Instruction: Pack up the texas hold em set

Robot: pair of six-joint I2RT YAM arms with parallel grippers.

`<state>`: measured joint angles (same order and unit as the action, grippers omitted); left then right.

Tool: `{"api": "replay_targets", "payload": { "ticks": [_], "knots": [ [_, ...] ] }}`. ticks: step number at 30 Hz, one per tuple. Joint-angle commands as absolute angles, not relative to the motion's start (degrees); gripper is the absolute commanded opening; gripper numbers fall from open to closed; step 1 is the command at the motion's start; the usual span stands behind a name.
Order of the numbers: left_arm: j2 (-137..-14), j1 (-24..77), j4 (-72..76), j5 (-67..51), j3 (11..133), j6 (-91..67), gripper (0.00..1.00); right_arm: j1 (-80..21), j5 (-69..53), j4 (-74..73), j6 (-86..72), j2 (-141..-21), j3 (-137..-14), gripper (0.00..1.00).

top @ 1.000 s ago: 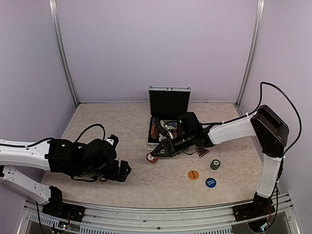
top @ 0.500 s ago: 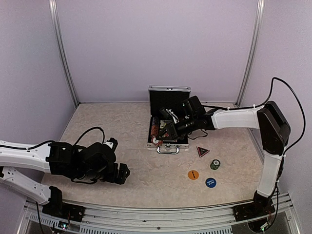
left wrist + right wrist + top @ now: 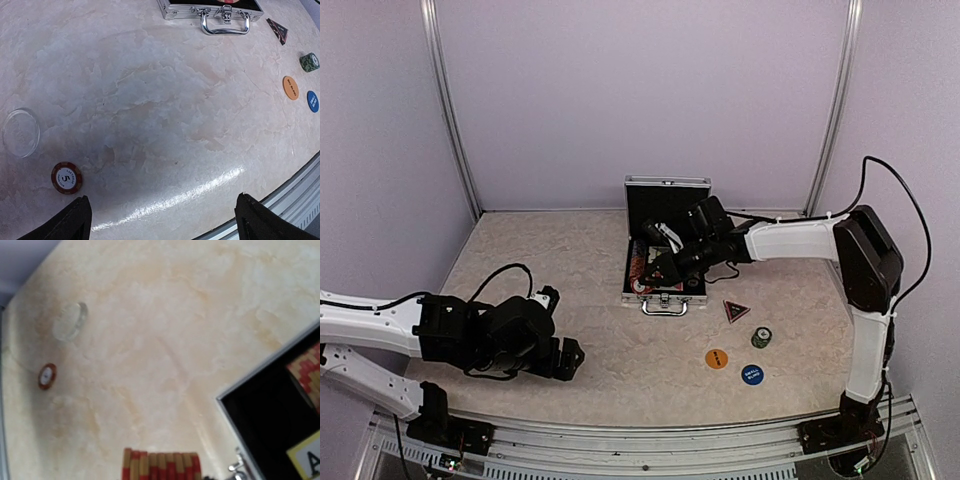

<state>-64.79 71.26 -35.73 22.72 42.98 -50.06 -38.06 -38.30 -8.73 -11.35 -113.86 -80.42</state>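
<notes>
The red row's empty near end (image 3: 264, 391) is a gap below my right gripper, so my right gripper should turn, lower into it and release the stack.
The silver briefcase (image 3: 666, 186) stands open at the middle of the table, lid up, black-lined, with red chip rows (image 3: 307, 371) and a card (image 3: 306, 454) inside. My right gripper (image 3: 652, 272) is over the case's left front part, shut on a stack of red chips (image 3: 160, 466). On the table right of the case lie the dark triangular marker (image 3: 736, 310), a green chip stack (image 3: 761, 337), an orange disc (image 3: 717, 358) and a blue disc (image 3: 752, 375). My left gripper (image 3: 160, 220) is open and empty, high above the table at the front left.
A single red chip marked 5 (image 3: 66, 177) and a clear round disc (image 3: 21, 133) lie on the table near my left gripper. The case's handle (image 3: 225, 22) faces the front. The metal frame rail (image 3: 295, 207) runs along the near table edge.
My right gripper carried the red chip stack from in front of the case back over the case's left side. The left arm barely moved.
</notes>
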Motion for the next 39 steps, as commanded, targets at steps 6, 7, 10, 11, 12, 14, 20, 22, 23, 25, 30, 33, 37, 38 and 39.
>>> {"api": "replay_targets", "payload": {
  "ticks": [6, 7, 10, 11, 12, 14, 20, 22, 23, 25, 30, 33, 37, 38, 39],
  "knots": [
    [-62.95, 70.70, -34.64, 22.59, 42.01, -49.61, 0.99, -37.71, -38.59, -7.26, -5.44, -116.28, -85.47, 0.16],
    [-62.98, 70.69, -34.59, 22.57, 42.01, -49.56, 0.99, -37.69, -38.59, -7.29, -4.90, -116.38, -85.69, 0.16],
    [-63.02, 70.71, -34.46, 22.51, 41.92, -49.54, 0.99, -37.65, -37.78, -8.02, -2.56, -116.91, -86.65, 0.16],
    [-63.02, 70.70, -34.37, 22.44, 41.85, -49.58, 0.99, -37.63, -37.38, -8.15, -1.69, -117.09, -86.92, 0.16],
    [-63.08, 70.67, -34.29, 22.44, 41.79, -49.57, 0.99, -37.68, -37.03, -8.29, -0.84, -117.23, -87.19, 0.16],
    [-63.02, 70.66, -34.28, 22.40, 41.84, -49.57, 0.99, -37.64, -36.32, -8.70, 1.29, -117.62, -87.83, 0.16],
    [-62.72, 70.60, -34.36, 22.47, 41.75, -49.48, 0.99, -37.62, -33.04, -9.27, 6.79, -118.39, -88.86, 0.16],
    [-62.60, 70.55, -34.45, 22.52, 41.75, -49.44, 0.99, -37.64, -31.86, -8.85, 8.24, -118.54, -88.92, 0.16],
    [-62.52, 70.45, -34.45, 22.50, 41.75, -49.48, 0.99, -37.65, -31.31, -8.61, 8.79, -118.58, -88.99, 0.16],
    [-62.34, 70.37, -34.45, 22.55, 41.66, -49.37, 0.99, -37.64, -30.74, -8.02, 9.85, -118.73, -88.99, 0.16],
    [-62.23, 70.15, -34.08, 22.52, 41.49, -49.24, 0.99, -37.64, -29.68, -7.75, 13.13, -119.38, -89.30, 0.16],
    [-62.38, 69.92, -33.71, 22.38, 41.31, -49.00, 0.99, -37.73, -28.74, -8.19, 15.35, -119.86, -89.61, 0.16],
    [-62.56, 69.75, -33.45, 22.24, 41.30, -48.72, 0.99, -37.88, -27.80, -8.66, 17.90, -120.50, -90.04, 0.17],
    [-62.58, 69.73, -33.47, 22.24, 41.31, -48.65, 0.99, -37.89, -27.55, -8.88, 18.34, -120.63, -90.40, 0.17],
    [-62.58, 69.71, -33.48, 22.24, 41.39, -48.69, 0.99, -38.03, -27.39, -9.22, 18.99, -120.83, -90.66, 0.18]
  ]
}}
